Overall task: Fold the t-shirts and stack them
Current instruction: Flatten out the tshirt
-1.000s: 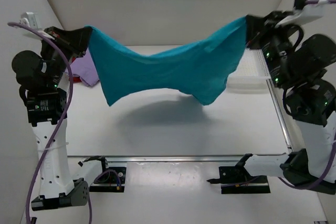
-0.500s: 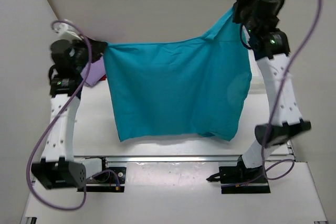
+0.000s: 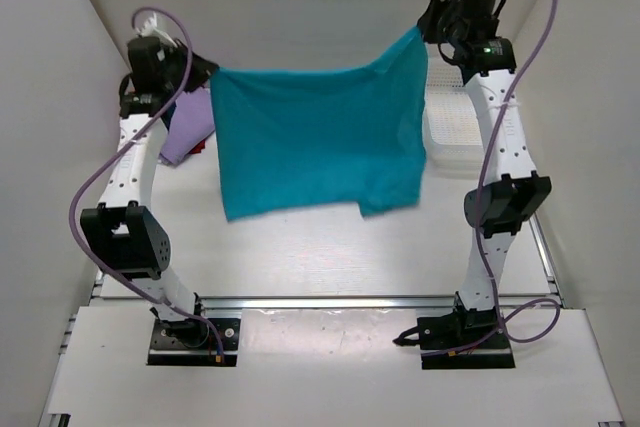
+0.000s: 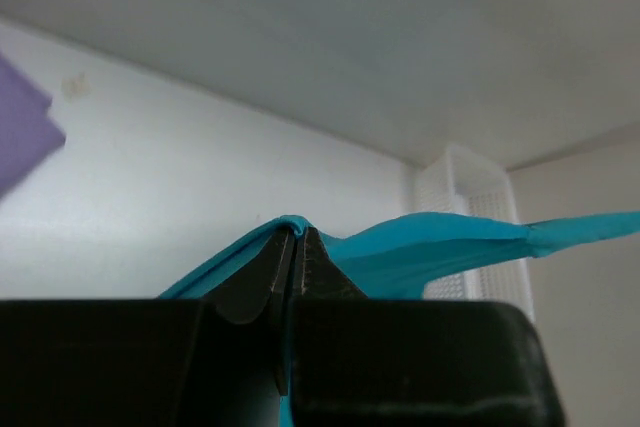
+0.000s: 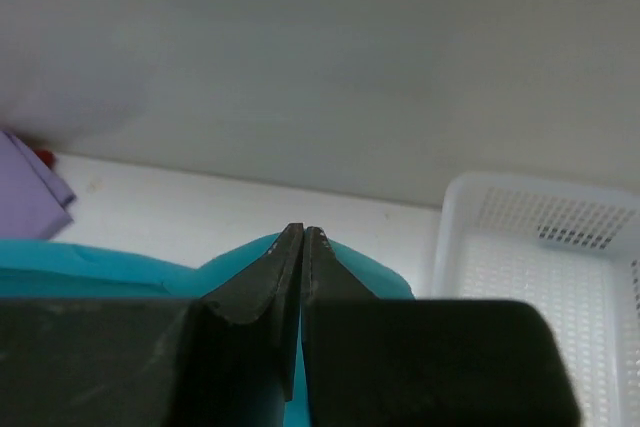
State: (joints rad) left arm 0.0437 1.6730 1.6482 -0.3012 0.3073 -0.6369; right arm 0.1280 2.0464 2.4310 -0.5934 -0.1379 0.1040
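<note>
The t-shirt's corner comes down with my left gripper next, then back onto the t-shirt's own cloth nearer the base for release. The teal t-shirt [image 3: 320, 137] hangs in midair, hence this move.
The teal t-shirt [image 3: 320, 137] hangs spread out in the air between both arms, above the far half of the table. My left gripper [image 3: 208, 74] is shut on its upper left corner; the cloth [image 4: 420, 252] wraps over the closed tips in the left wrist view. My right gripper [image 3: 424, 31] is shut on its upper right corner, higher up; the teal cloth [image 5: 120, 269] shows behind the closed jaws. The lavender t-shirt [image 3: 185, 127] lies at the far left, partly hidden by the left arm. A sliver of red [image 5: 42, 157] shows beside it.
A white mesh basket [image 3: 455, 132] stands at the far right of the table, behind the right arm. It also shows in the right wrist view [image 5: 545, 267] and the left wrist view [image 4: 465, 197]. White walls close in the back and both sides.
Both arms have moved down and away, carrying the teal shirt from a sagging span to a flat hanging sheet farther back. Its lower edge is now above the table's middle.
</note>
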